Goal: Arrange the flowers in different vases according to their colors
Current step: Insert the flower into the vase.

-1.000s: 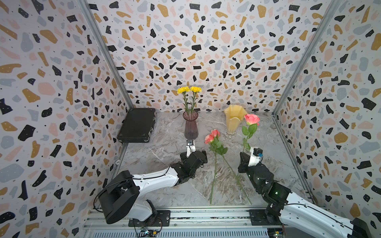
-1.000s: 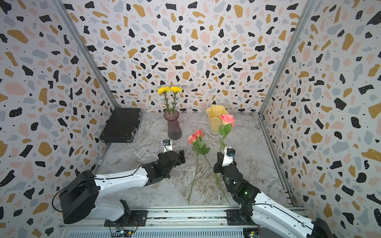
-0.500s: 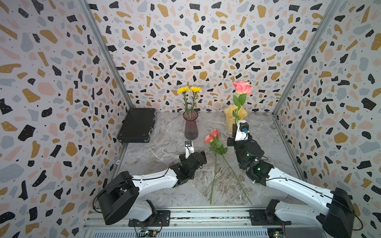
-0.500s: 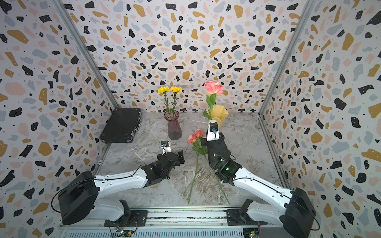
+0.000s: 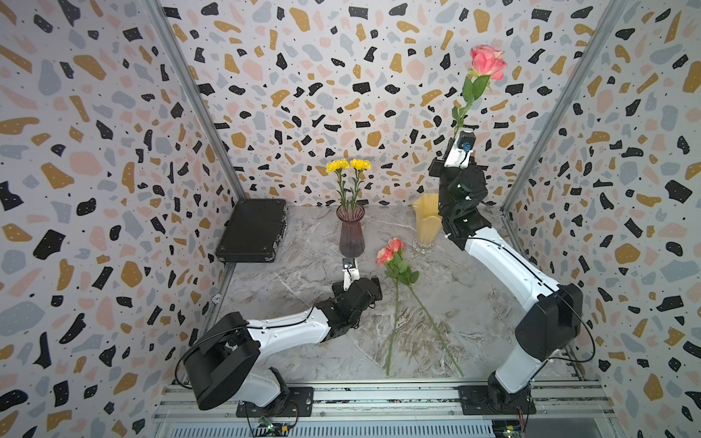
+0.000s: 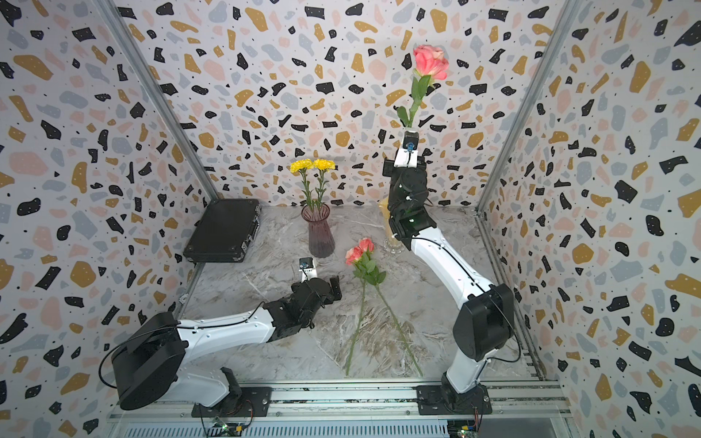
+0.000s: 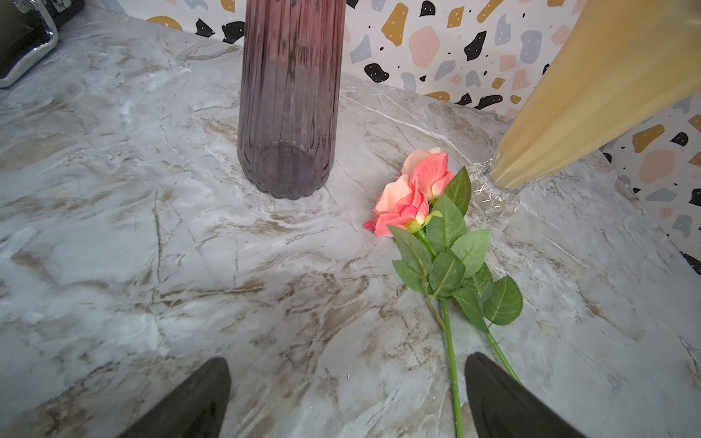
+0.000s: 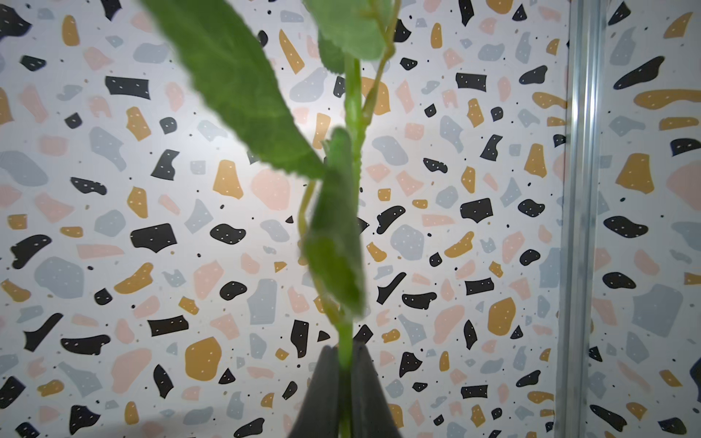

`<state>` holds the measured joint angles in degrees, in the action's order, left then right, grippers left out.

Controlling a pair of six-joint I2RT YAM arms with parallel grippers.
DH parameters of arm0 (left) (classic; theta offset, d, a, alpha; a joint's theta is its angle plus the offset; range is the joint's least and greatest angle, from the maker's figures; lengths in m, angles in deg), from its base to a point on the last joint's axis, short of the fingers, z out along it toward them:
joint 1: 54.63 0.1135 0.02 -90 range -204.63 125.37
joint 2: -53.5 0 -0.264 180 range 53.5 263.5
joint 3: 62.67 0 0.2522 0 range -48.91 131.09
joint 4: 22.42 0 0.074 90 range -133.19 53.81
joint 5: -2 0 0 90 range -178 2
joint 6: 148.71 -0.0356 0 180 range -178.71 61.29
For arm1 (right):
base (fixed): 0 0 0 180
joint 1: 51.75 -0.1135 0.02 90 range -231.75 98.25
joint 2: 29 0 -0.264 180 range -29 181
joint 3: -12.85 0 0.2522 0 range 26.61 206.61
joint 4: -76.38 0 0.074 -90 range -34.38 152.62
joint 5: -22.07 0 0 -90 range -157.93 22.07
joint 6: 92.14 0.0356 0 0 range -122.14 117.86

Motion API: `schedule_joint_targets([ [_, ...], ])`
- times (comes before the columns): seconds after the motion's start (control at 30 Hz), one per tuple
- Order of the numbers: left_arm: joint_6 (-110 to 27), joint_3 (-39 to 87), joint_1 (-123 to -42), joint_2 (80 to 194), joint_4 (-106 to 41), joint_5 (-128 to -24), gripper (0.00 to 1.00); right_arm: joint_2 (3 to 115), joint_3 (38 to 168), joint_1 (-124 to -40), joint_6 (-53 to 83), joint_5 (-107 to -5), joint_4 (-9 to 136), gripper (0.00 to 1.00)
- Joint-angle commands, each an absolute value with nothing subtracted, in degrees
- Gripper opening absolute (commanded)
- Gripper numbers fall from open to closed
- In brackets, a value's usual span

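The robot's right gripper should move down to the opening of the creamy yellow vase (image 5: 426,220) and let go of the rose's green stem there, because the purple vase already holds yellow flowers.
My right gripper (image 8: 345,349) is shut on the green stem (image 8: 354,113) of a pink rose (image 5: 488,62), held upright high above the creamy yellow vase (image 5: 426,220). The right arm partly hides that vase in a top view (image 6: 387,227). Two yellow flowers (image 5: 349,165) stand in the ribbed purple vase (image 5: 351,231). Two more pink roses (image 5: 390,252) lie on the marble table between the arms, their stems spreading apart toward the front. My left gripper (image 7: 347,394) is open and low over the table before the purple vase (image 7: 290,94), one rose stem (image 7: 451,360) just inside its right finger.
A flat black case (image 5: 253,231) lies at the back left of the table, against the wall. Patterned walls close in the table on three sides. Metal rails (image 5: 379,394) run along the front edge, where both arm bases are mounted.
My right arm has risen and swung back from the front right, carrying the pink rose from table height to high above the yellow vase. The left arm has barely moved.
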<state>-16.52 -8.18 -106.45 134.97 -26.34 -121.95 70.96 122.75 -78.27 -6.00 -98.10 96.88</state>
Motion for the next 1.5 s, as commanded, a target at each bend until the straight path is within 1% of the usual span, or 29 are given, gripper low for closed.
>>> schedule_joint_targets([
  [0.0, -16.69, -6.29, -106.39, 135.98, -26.16, -121.58, 0.99, 75.58, 125.40, -76.45, -2.13, -95.39, 95.29, 0.00],
  [0.17, -16.21, -5.77, -106.22, 136.27, -26.79, -120.90, 0.99, 79.73, 122.24, -75.66, 1.07, -94.84, 97.30, 0.00],
  [0.4, -16.42, -5.10, -105.97, 137.14, -27.12, -118.85, 1.00, 81.02, 119.36, -75.66, 5.48, -92.00, 93.36, 0.01],
  [0.43, -16.66, -4.89, -105.84, 137.13, -27.45, -117.94, 1.00, 81.21, 119.41, -75.63, 5.36, -91.43, 92.76, 0.06],
  [0.57, -18.90, -4.91, -105.85, 136.81, -26.27, -113.21, 1.00, 80.90, 122.29, -75.64, 5.20, -89.94, 85.09, 0.21],
  [0.63, -18.84, -5.29, -105.82, 137.41, -25.07, -112.61, 0.99, 79.70, 122.89, -75.66, 5.92, -89.35, 82.02, 0.30],
  [0.73, -18.55, -4.86, -105.78, 138.44, -25.11, -112.06, 0.99, 77.66, 123.22, -75.66, 7.37, -87.27, 78.53, 0.41],
  [0.8, -18.52, -4.15, -105.76, 138.83, -26.05, -111.35, 1.00, 76.33, 124.56, -75.66, 8.85, -85.83, 74.35, 0.44],
  [0.93, -18.86, -3.93, -105.78, 138.30, -27.15, -111.03, 0.99, 72.05, 124.92, -75.66, 12.89, -83.06, 67.48, 0.47],
  [1.0, -18.46, -4.47, -105.79, 137.30, -27.61, -112.98, 0.99, 69.38, 124.33, -75.70, 14.60, -81.56, 64.43, 0.48],
  [1.1, -16.89, -5.68, -105.77, 135.38, -28.67, -118.69, 0.99, 65.31, 121.32, -75.79, 16.59, -78.94, 60.65, 0.48],
  [1.17, -14.77, -6.15, -105.78, 134.66, -30.52, -123.69, 0.99, 62.21, 116.77, -76.03, 18.68, -77.41, 57.55, 0.48],
  [1.23, -12.23, -5.72, -105.74, 134.22, -34.08, -128.92, 0.99, 58.62, 109.87, -77.00, 19.43, -76.04, 57.41, 0.48],
  [1.33, -11.16, -5.45, -105.63, 133.98, -36.85, -134.56, 0.99, 54.00, 99.40, -79.62, 17.77, -77.29, 58.64, 0.48],
  [1.47, -9.57, -5.49, -105.35, 133.81, -37.68, -136.70, 0.99, 50.01, 89.62, -82.64, 18.03, -78.47, 55.58, 0.51],
])
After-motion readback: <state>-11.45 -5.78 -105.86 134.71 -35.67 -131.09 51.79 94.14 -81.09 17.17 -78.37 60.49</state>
